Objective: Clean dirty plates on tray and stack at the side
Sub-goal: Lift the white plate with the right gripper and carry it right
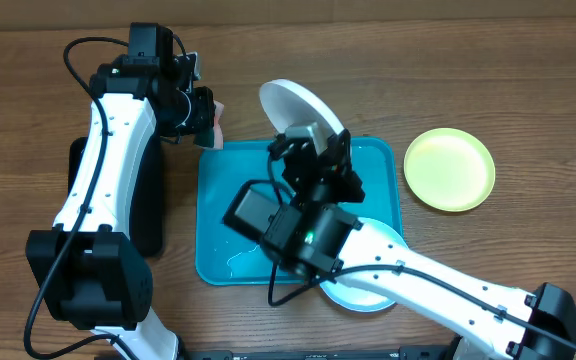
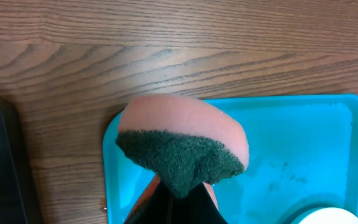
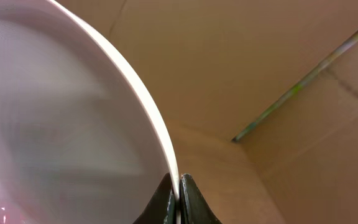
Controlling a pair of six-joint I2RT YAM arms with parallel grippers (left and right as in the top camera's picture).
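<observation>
My right gripper swings down over the yellow-green plate point(image 1: 449, 168) next and releases the white plate's rim. The yellow-green plate lies below the gripper, right in the overhead view.
My right gripper point(image 1: 313, 135) is shut on the rim of a white plate point(image 1: 293, 103) and holds it tilted up over the far edge of the turquoise tray point(image 1: 223, 190). In the right wrist view the plate point(image 3: 61, 124) fills the left side, its rim pinched between the fingers point(image 3: 179, 186). My left gripper point(image 1: 208, 125) is shut on a pink sponge with a dark green scrub face point(image 2: 182, 146), above the tray's far left corner point(image 2: 303, 124). A second white plate point(image 1: 368, 290) lies at the tray's near right, partly under my right arm. The yellow-green plate point(image 1: 449, 168) lies on the table to the right.
A black tray point(image 1: 148, 195) lies left of the turquoise tray, partly under my left arm. The wooden table point(image 1: 528, 80) surrounds everything. A cardboard surface shows behind the plate in the right wrist view.
</observation>
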